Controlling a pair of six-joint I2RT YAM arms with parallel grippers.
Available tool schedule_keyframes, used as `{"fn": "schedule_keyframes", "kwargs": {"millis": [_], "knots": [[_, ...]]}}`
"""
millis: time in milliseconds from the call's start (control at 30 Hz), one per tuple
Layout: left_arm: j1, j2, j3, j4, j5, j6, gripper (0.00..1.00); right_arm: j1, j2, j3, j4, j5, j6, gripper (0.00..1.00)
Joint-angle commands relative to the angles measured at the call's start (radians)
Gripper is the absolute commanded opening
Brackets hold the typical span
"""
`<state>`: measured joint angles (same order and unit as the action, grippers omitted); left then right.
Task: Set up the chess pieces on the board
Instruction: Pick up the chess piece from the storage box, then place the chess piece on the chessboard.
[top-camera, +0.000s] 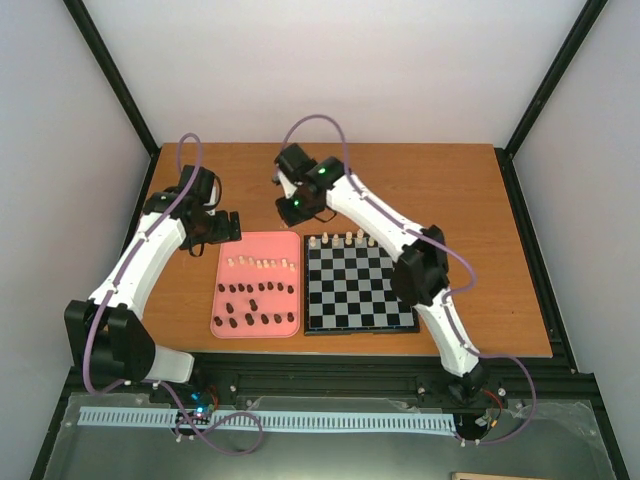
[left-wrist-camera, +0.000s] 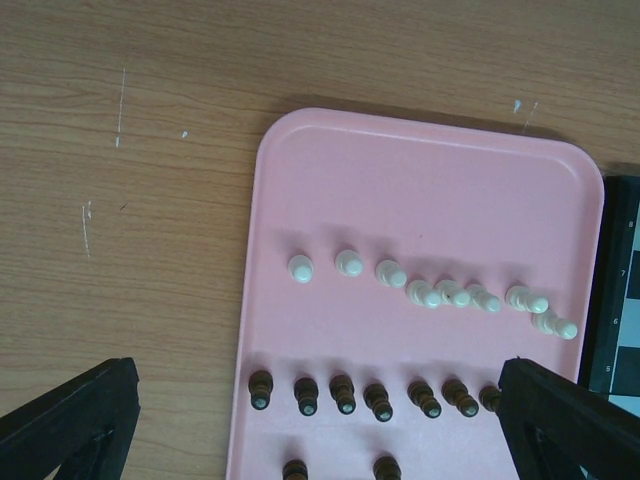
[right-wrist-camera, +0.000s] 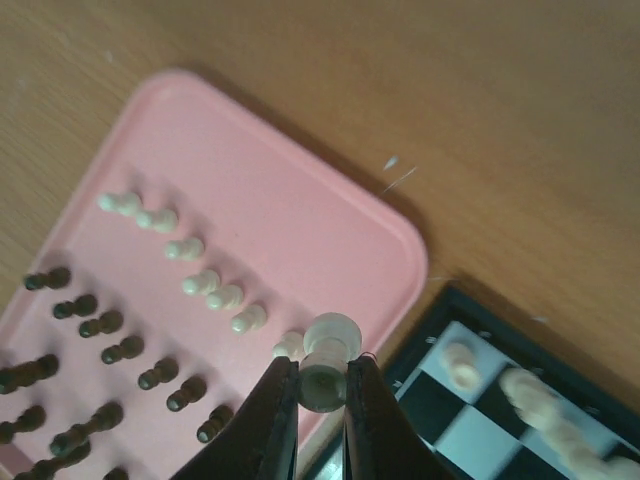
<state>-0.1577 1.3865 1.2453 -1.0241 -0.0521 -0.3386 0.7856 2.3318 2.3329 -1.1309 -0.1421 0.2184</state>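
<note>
The right gripper goes to the right in the top view next, then down to the board's far corner opposite the tray (right-wrist-camera: 300, 200), as cream pieces fill tray-side squares.
My right gripper (right-wrist-camera: 323, 385) is shut on a cream chess piece (right-wrist-camera: 330, 352), held in the air over the pink tray's (right-wrist-camera: 300, 200) corner nearest the board (right-wrist-camera: 470, 420). More cream pieces (left-wrist-camera: 430, 293) stand in a row on the tray, with dark brown pieces (left-wrist-camera: 362, 394) in rows nearer me. The board (top-camera: 360, 290) lies right of the tray, with several cream pieces (top-camera: 345, 239) along its far edge. My left gripper (left-wrist-camera: 320, 420) hangs open above the tray's left part, nothing between its fingers. In the top view the right gripper (top-camera: 290, 210) hovers just beyond the tray's far right corner.
The pink tray (top-camera: 232, 325) and the board lie side by side on the wooden table (top-camera: 470, 200). A black frame rail (top-camera: 330, 372) runs along the table's near edge, with the arm bases behind it.
</note>
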Motion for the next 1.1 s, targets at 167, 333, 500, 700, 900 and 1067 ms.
{"fn": "schedule_keyframes", "kwargs": {"millis": [167, 333, 500, 700, 900, 1067], "knots": [[0.004, 0.036, 0.039, 0.019, -0.002, 0.012, 1.0, -0.157, -0.258, -0.191, -0.023, 0.171, 0.011, 0.03], [0.004, 0.064, 0.055, 0.017, 0.006, 0.008, 1.0, -0.281, -0.368, -0.426, 0.028, 0.218, 0.007, 0.03], [0.004, 0.084, 0.055, 0.024, 0.007, 0.004, 1.0, -0.371, -0.434, -0.588, 0.057, 0.239, -0.004, 0.03], [0.004, 0.106, 0.051, 0.032, 0.013, 0.007, 1.0, -0.42, -0.47, -0.723, 0.11, 0.239, -0.003, 0.03], [0.004, 0.121, 0.059, 0.033, 0.014, 0.007, 1.0, -0.432, -0.453, -0.776, 0.128, 0.238, -0.006, 0.03], [0.004, 0.121, 0.057, 0.033, 0.018, 0.008, 1.0, -0.446, -0.443, -0.814, 0.151, 0.224, -0.01, 0.03]]}}
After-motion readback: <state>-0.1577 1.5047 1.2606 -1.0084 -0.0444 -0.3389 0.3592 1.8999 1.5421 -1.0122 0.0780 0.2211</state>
